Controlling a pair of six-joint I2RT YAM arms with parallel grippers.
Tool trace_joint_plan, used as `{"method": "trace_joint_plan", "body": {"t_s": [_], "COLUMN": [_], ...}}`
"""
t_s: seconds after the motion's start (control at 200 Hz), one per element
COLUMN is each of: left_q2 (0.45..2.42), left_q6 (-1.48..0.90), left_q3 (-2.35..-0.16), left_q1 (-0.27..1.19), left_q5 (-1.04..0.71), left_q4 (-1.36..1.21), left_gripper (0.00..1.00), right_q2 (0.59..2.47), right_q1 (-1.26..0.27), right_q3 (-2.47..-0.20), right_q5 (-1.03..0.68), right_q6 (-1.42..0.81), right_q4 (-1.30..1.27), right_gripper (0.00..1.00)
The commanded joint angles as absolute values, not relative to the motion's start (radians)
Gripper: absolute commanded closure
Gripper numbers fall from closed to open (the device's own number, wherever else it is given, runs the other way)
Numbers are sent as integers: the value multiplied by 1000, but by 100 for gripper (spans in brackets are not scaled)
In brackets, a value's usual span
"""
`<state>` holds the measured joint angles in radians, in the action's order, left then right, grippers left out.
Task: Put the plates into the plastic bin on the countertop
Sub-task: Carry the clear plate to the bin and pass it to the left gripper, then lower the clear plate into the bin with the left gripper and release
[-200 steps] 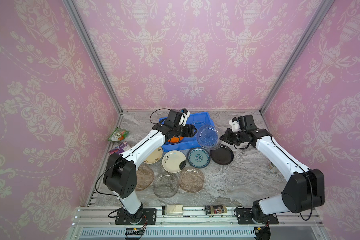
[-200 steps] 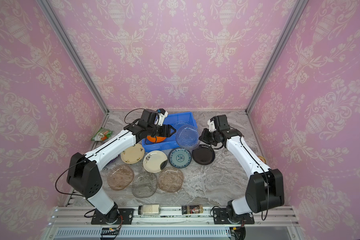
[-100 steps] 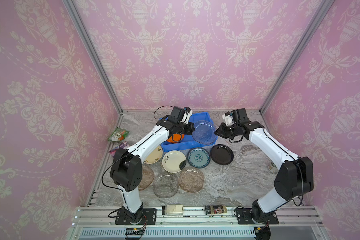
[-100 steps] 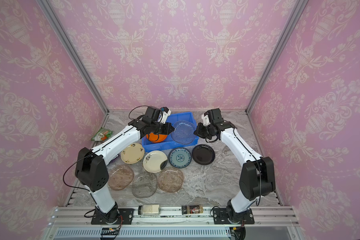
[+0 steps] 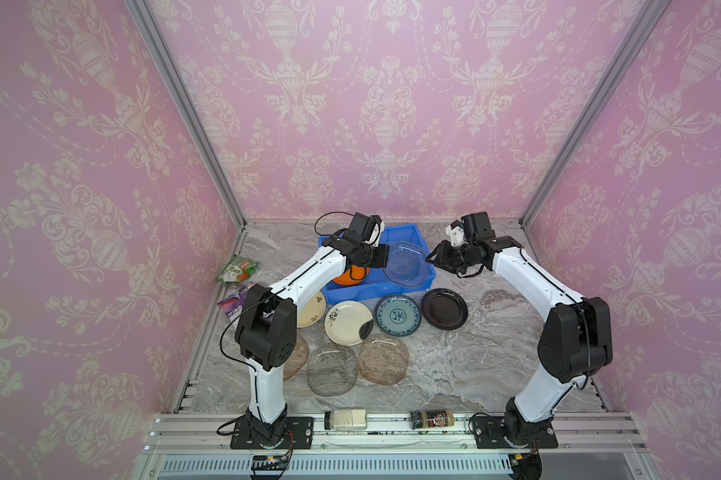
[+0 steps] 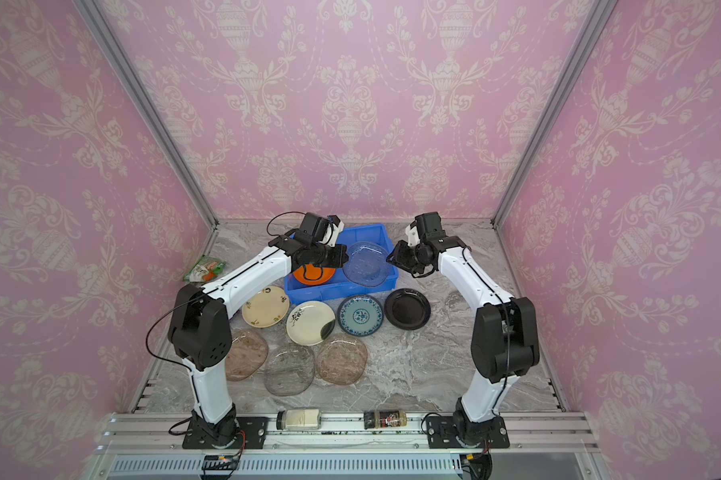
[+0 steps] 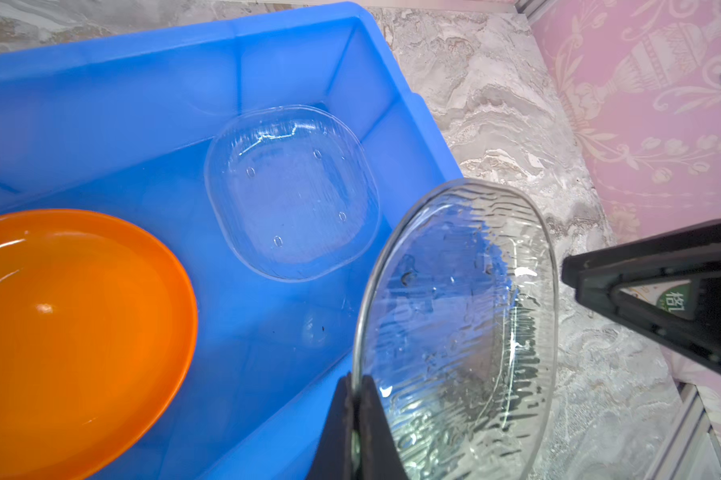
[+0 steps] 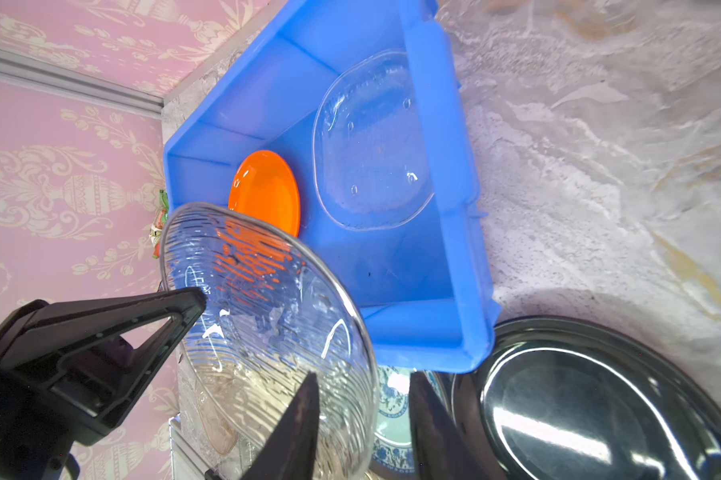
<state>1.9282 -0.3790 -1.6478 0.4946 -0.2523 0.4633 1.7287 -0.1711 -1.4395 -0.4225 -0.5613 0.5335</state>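
Note:
The other clear glass plate (image 7: 292, 193) is flat and uncovered, so the left gripper will next move down into the blue bin and let go of the ribbed plate's rim on top of it.
A clear ribbed glass plate (image 5: 404, 264) (image 7: 454, 311) hangs tilted over the right end of the blue plastic bin (image 5: 350, 293). My left gripper (image 7: 354, 382) is shut on its rim. My right gripper (image 8: 365, 386) is open, its jaws straddling the opposite rim without pinching it. In the bin lie an orange plate (image 7: 72, 332) and another clear glass plate (image 7: 292, 195). On the countertop (image 5: 475, 365) in front of the bin lie two cream plates (image 5: 348, 322), a teal plate (image 5: 398, 314), a black plate (image 5: 444, 308) and three tinted glass plates (image 5: 383, 360).
Snack packets (image 5: 238, 268) lie by the left wall. Two jars (image 5: 346, 419) (image 5: 431, 417) rest on the aluminium rail at the front. The left arm stretches over the cream plate nearest the left wall and over the bin's left half.
The glass plate has travelled slightly left over the bin's right end. My left gripper closed on its rim, and my right gripper has just opened off it.

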Motion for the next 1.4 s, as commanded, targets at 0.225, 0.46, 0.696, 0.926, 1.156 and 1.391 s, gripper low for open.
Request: {"method": "trace_joint_plan", "body": {"t_s": [0.225,0.46,0.696,0.926,1.156,1.391], "left_q2": [2024,2147,2222,2281,2318,2348], "left_q6": [-597,-719,-729,-707,-703,-703], "left_q3": [-1709,-1758,-1835,-1902,-1933,-1940], "left_q1": [403,373,376,387,409,414], "left_q5": [-195,-252,-249,-238,-227,-202], "left_q4": [343,259,284,345,374,382], "left_gripper": [100,100,100,100,100,100], "right_q2": [1658,1655,1647,1636,1627,1612], "right_q1": [-92,-87,-80,-77,-71,-65], "right_q3": [-1396,-1360,-1307,-1269,-1227,-1188], "right_q5": [-430,-443,-456,-464,-476,-483], "right_q6": [-622,-626,-643,-648,-653,-663], "right_q4": [464,445,401,373,346,319], "right_gripper": [62,64,64,64,64,64]}}
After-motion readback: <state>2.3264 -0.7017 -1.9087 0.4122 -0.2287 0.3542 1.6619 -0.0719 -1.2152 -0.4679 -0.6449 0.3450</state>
